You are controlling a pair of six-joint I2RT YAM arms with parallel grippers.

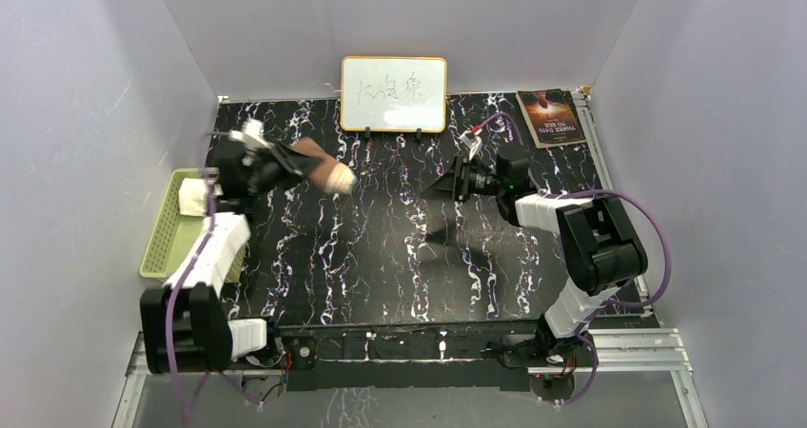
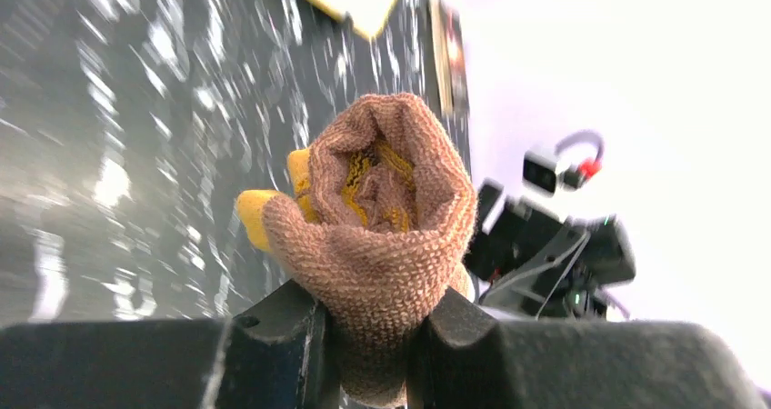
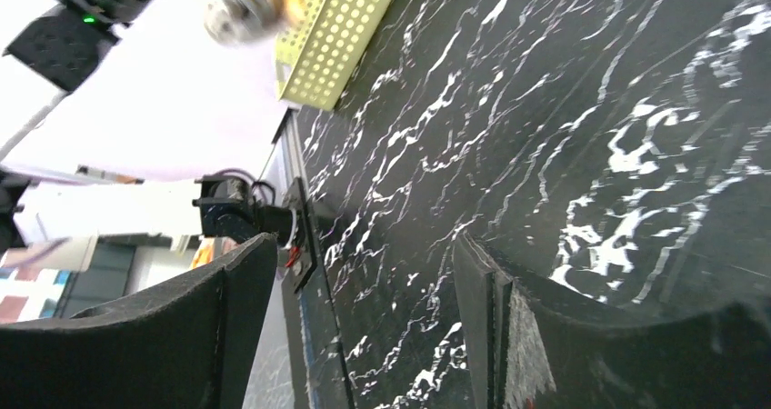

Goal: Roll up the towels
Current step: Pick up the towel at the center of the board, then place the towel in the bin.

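Note:
My left gripper goes left in the top view and down onto the basket's bottom beside the cream bundle [image 1: 195, 198] next, releasing the roll where room remains.
The smaller of the towels, an orange-and-brown cloth [image 1: 328, 173] rolled into a tube, hangs above the table's left half. My left gripper [image 1: 297, 165] is shut on it. In the left wrist view the roll [image 2: 382, 209] sticks out between the two black fingers [image 2: 273, 336], its open end facing the camera, and the left gripper [image 2: 368, 336] pinches its base. A cream towel bundle [image 1: 195, 198] lies in the green basket. My right gripper [image 1: 438, 188] hovers over the middle of the table, pointing left. It is open and holds nothing [image 3: 364, 282].
A pale green slotted basket [image 1: 169, 243] sits at the table's left edge and shows in the right wrist view [image 3: 341, 27]. A whiteboard [image 1: 393, 93] stands at the back. A dark booklet [image 1: 552, 117] lies at the back right corner.

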